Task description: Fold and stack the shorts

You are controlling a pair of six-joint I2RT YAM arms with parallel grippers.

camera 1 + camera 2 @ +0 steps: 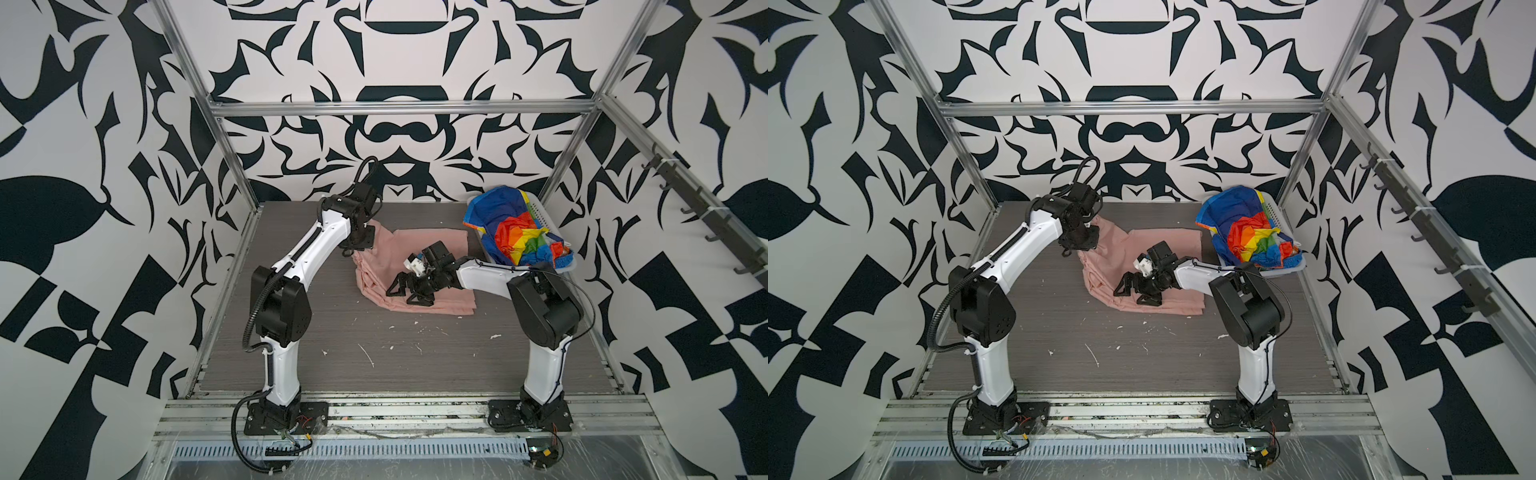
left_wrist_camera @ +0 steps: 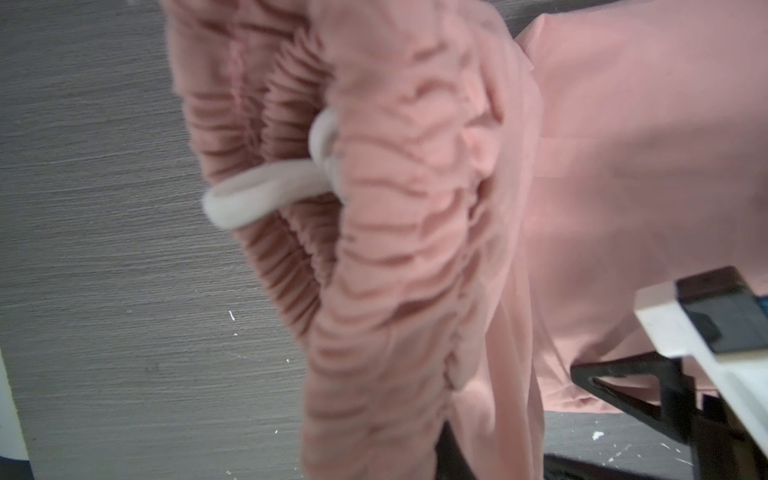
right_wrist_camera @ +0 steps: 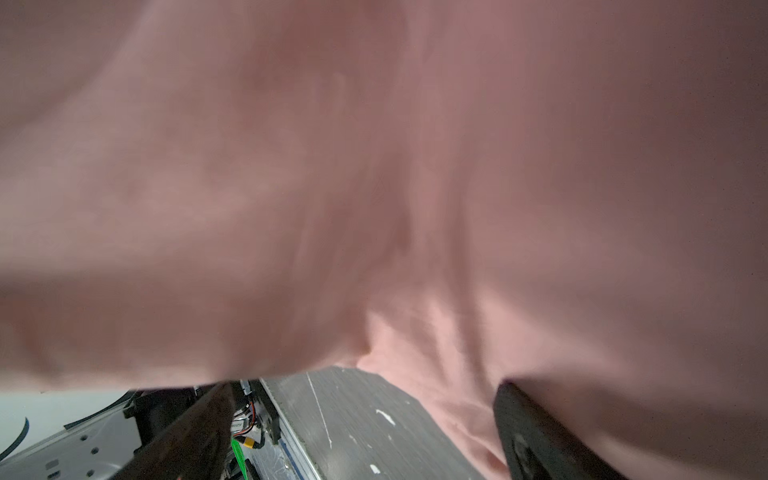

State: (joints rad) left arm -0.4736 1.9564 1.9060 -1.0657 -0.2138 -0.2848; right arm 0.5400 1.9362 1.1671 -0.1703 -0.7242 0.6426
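Observation:
My left gripper carries the gathered waistband (image 2: 395, 216) toward the basket next, lowers it onto the flat pink cloth (image 2: 656, 192) and releases it, since the shorts lie half folded.
The salmon-pink shorts (image 1: 432, 241) lie half folded on the grey table (image 1: 332, 332), mid-back in both top views. My left gripper (image 1: 354, 248) is shut on their gathered waistband at the left end and holds it raised. In the left wrist view the gathered waistband (image 2: 395, 216) hangs close, with a pale cord loop (image 2: 266, 191); cloth hides the jaws. My right gripper (image 1: 406, 293) is open, low over the pink cloth's front part. Its fingers (image 3: 540, 440) stand wide apart, with pink cloth (image 3: 415, 166) filling that view. The rainbow-striped shorts (image 1: 519, 237) sit bunched in the basket.
A white perforated basket (image 1: 541, 212) stands at the back right corner of the table. White flecks and scratches (image 1: 365, 353) mark the front half of the table. Metal frame posts (image 1: 232, 158) and rails bound the sides, and both arm bases sit at the front edge.

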